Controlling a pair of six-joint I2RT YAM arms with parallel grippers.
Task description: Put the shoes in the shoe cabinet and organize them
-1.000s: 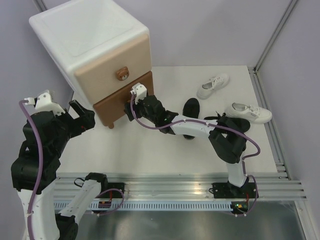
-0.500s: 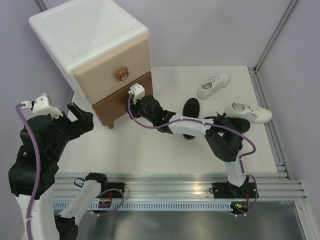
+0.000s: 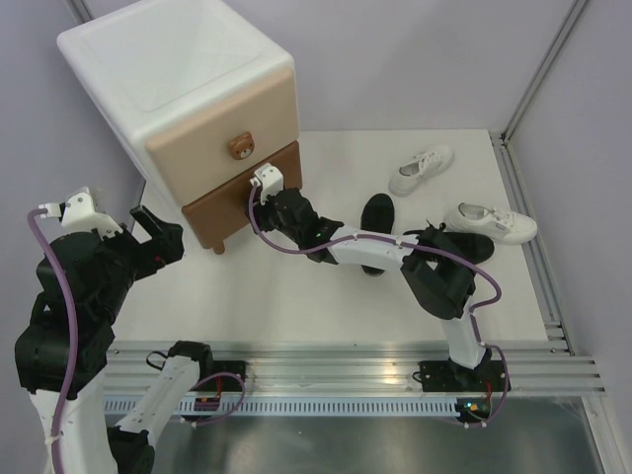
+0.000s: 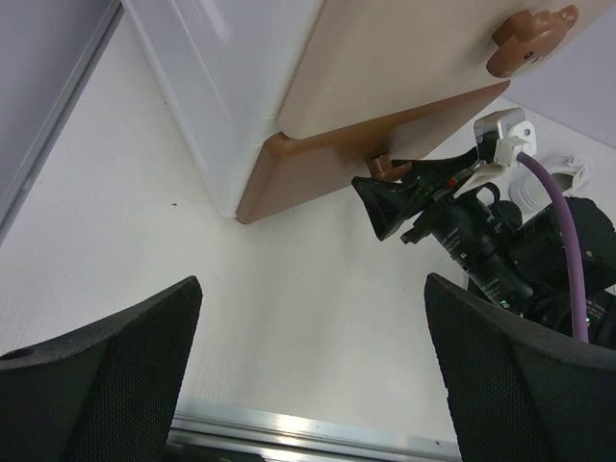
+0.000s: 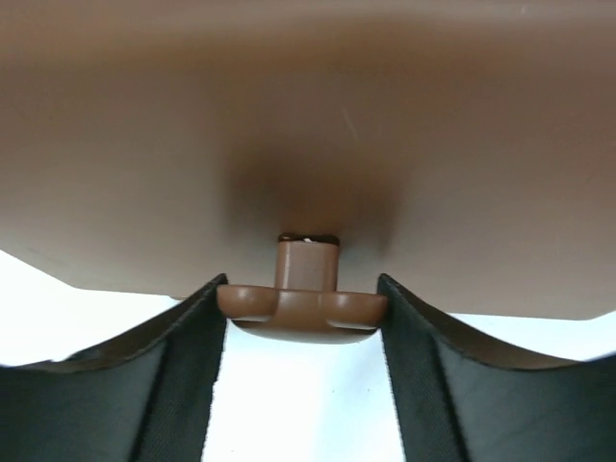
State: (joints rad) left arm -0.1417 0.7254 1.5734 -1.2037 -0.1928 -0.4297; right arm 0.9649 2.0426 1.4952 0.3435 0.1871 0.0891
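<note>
The bear-shaped knob goes back and to the right in the top view with my right gripper next, to be released there, since the lower drawer is still shut and needs to be pulled open that way.
The white shoe cabinet [image 3: 178, 79] stands at the far left, with a beige upper drawer and a brown lower drawer [image 3: 219, 209], both closed. My right gripper [image 3: 254, 198] reaches to the lower drawer, and its pads [image 5: 192, 366] press both sides of the brown bear-shaped knob [image 5: 301, 310]. My left gripper [image 3: 158, 233] hangs open and empty left of the cabinet, above bare table [image 4: 313, 375]. Two white sneakers [image 3: 422, 170] [image 3: 491, 222] lie at the right. One black shoe [image 3: 376, 219] lies mid-table. The other [image 3: 476, 245] is partly hidden behind the right arm.
The upper drawer's bear knob [image 3: 240, 147] sits above the right gripper. A metal frame post [image 3: 538, 74] rises at the table's back right corner. The aluminium rail [image 3: 346, 370] runs along the near edge.
My right gripper has hardly moved, but has closed a little on the lower drawer's knob. My left arm has drifted slightly left and to the front. The shoes have not moved.
</note>
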